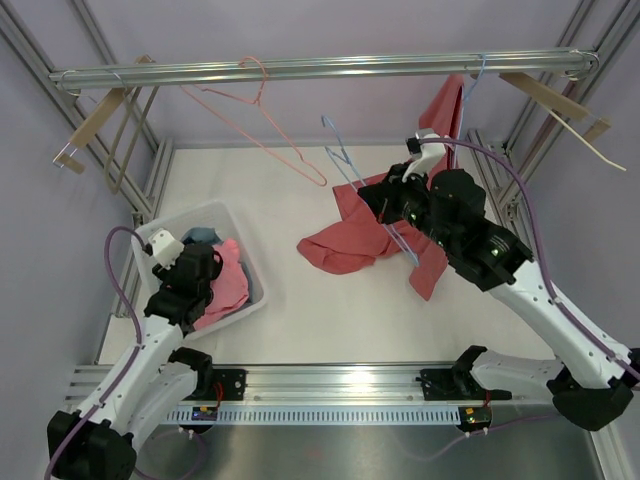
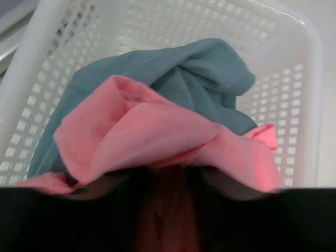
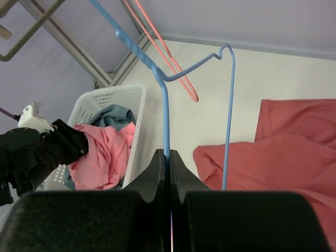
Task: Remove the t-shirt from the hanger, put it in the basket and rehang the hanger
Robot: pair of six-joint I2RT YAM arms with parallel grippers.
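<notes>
My right gripper is below and inward of the bar's bare part [image 1: 322, 70]. Next it should lift outward, hook the blue hanger [image 1: 345, 160] over that part of the bar and release it.
A red t-shirt [image 1: 335, 250] [image 3: 273, 163] lies crumpled on the white table, mid-right. A blue hanger [image 1: 345, 160] [image 3: 165, 105] slants up from it with its hook end bare; its lower wires run down against the red cloth, and I cannot tell whether they are still inside it. My right gripper [image 1: 385, 208] [image 3: 168, 157] is shut on one wire of that hanger. My left gripper [image 1: 212, 283] [image 2: 168, 210] hangs low over the basket. Its dark fingers stand apart, and a pink t-shirt [image 2: 147, 136] bunches in the gap.
A white mesh basket [image 1: 250, 250] [image 2: 299, 79] at the left holds the pink shirt and a teal garment [image 2: 199, 73]. On the metal rail [image 1: 320, 68] at the back hang a pink wire hanger [image 1: 250, 110], wooden hangers [image 1: 95, 120] and a further red cloth [image 1: 450, 105].
</notes>
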